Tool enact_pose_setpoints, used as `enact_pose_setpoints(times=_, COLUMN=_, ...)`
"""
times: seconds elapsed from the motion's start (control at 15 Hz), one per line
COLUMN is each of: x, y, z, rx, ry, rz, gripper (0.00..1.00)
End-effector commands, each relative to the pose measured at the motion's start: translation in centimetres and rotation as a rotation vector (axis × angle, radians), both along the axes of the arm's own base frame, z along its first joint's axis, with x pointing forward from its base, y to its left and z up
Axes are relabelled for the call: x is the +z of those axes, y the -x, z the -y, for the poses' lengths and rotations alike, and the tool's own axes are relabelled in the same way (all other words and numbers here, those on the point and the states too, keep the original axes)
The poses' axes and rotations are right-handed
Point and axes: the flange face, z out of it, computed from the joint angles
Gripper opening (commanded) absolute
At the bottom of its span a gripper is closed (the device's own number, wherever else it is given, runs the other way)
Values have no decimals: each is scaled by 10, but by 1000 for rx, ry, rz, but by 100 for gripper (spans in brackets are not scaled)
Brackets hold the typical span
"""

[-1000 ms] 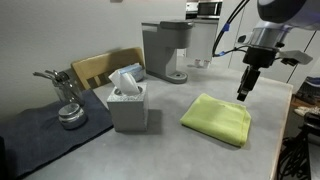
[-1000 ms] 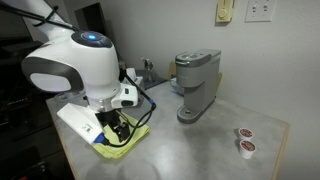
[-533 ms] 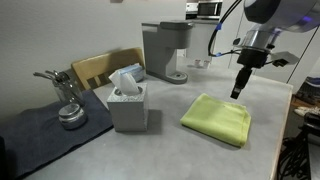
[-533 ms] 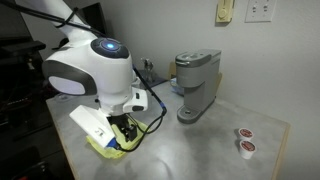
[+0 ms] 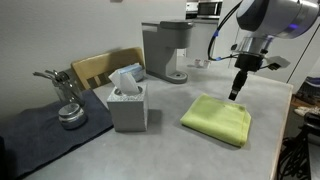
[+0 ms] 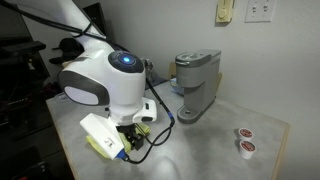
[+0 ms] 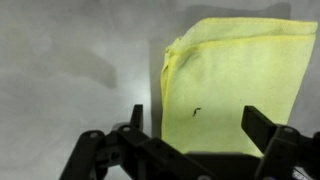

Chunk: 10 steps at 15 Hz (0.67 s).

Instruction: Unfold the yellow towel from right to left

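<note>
The towel's layered edge is straight below my gripper, so my gripper should move straight down onto it and close on it.
The yellow towel [image 5: 217,118] lies folded flat on the grey table. In the wrist view the towel [image 7: 235,75] fills the upper right, with its layered folded edge on the left side. My gripper [image 5: 234,93] hangs open and empty above the towel's far edge. In the wrist view my gripper [image 7: 200,128] has its jaws wide apart over the towel, with nothing between them. In an exterior view [image 6: 128,150] the arm's body hides most of the gripper, and only a small yellow bit of towel [image 6: 147,128] shows.
A grey tissue box [image 5: 127,103] stands left of the towel. A coffee machine [image 5: 164,50] stands behind it. A dark mat with metal utensils [image 5: 66,100] lies at the left. Two coffee pods [image 6: 243,140] sit on the table near its edge.
The arm has moved toward the towel's far edge and turned its wrist. The gripper stays open. The towel has not moved.
</note>
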Motion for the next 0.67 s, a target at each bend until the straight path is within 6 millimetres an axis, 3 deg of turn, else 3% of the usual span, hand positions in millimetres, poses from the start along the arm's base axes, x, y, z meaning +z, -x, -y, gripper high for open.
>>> enact_pose_setpoints(times=0.0, x=-18, y=-6, z=7, rx=9, ry=-64, rz=-23, gripper=100)
enact_pose_setpoints(times=0.6, x=-33, y=-12, z=8, rx=33, ry=-121, rz=-55, gripper=100)
